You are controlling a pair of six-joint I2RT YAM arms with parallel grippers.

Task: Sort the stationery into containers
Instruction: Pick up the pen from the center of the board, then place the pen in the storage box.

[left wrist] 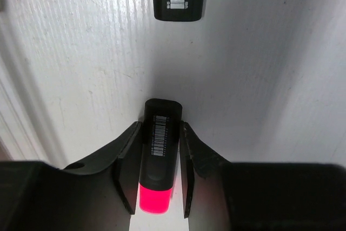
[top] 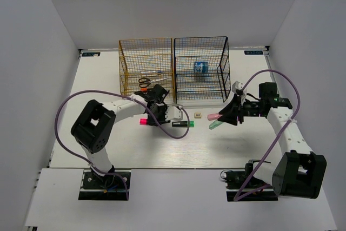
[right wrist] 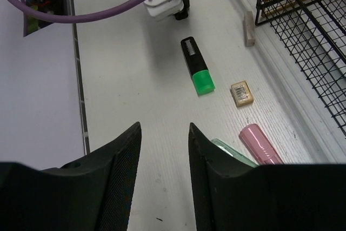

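I will raise the marker with my left gripper next, carry it outward to the front part of the yellow-orange rack, where a marker with an orange cap already lies, and release it.
My left gripper [top: 155, 115] is low on the table in front of the yellow-orange wire rack [top: 125, 68]. In the left wrist view its fingers [left wrist: 127, 166] press both sides of a black marker with a red end [left wrist: 159, 155] that lies on the table. A black marker with a green end [top: 183, 124] lies just right of it. A beige cube [top: 198, 115], a pink piece [top: 213, 117] and a mint piece [top: 216, 125] follow. My right gripper [top: 230, 113] is open and empty beside them [right wrist: 164, 128]. The black wire rack [top: 224, 71] holds the blue roll [top: 200, 67].
Black-handled scissors [top: 145, 82] and a pale pen-like item [top: 151, 72] lie in the yellow-orange rack. A small beige oblong piece [right wrist: 248, 28] lies by the racks' front. Purple cables loop from both arms. Grey walls close in the table on three sides.
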